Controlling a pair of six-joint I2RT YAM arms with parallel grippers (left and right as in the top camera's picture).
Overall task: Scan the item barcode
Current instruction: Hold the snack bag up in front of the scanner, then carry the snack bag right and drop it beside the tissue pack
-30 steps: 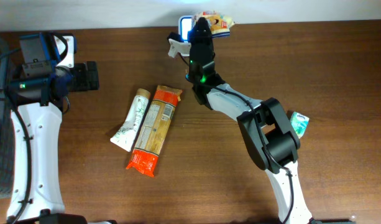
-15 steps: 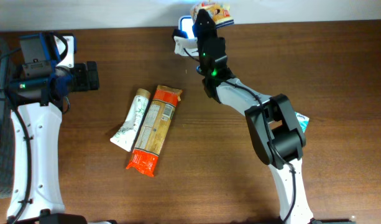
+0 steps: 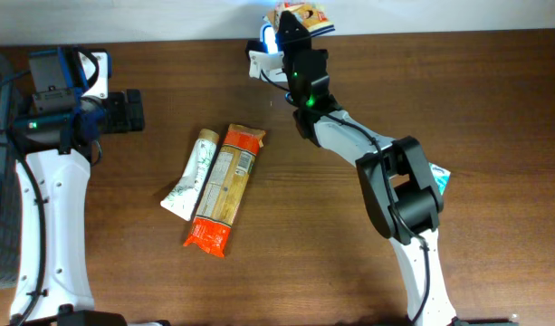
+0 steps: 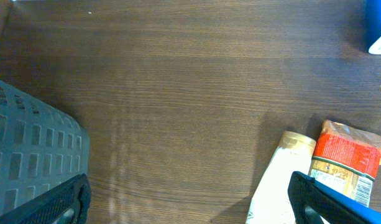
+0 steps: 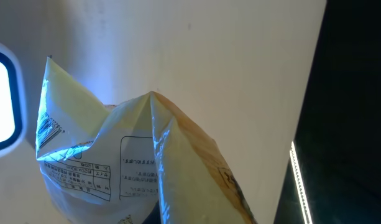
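The barcode is lit blue. My right gripper should next swing the bag back and to the right in the overhead view, over the teal packet (image 3: 440,177), and let go.
My right gripper (image 3: 292,25) is at the table's far edge, shut on a crinkled yellow-and-white snack bag (image 3: 301,13). In the right wrist view the bag (image 5: 134,162) fills the lower frame and hides the fingers. Its barcode (image 5: 48,130) sits on the left flap, lit blue. The white scanner (image 3: 262,56) stands just left of the bag, and its glowing window (image 5: 0,102) shows at the frame's left edge. My left gripper (image 3: 128,110) hovers open at the far left with nothing between its fingers (image 4: 327,199).
A white tube (image 3: 190,175) and an orange packet (image 3: 225,188) lie side by side mid-table. A teal packet (image 3: 437,178) lies beside the right arm. A grey basket (image 4: 28,155) stands at the left edge.
The right arm has carried the bag slightly left and farther toward the back edge, beside the scanner. The left arm has not moved.
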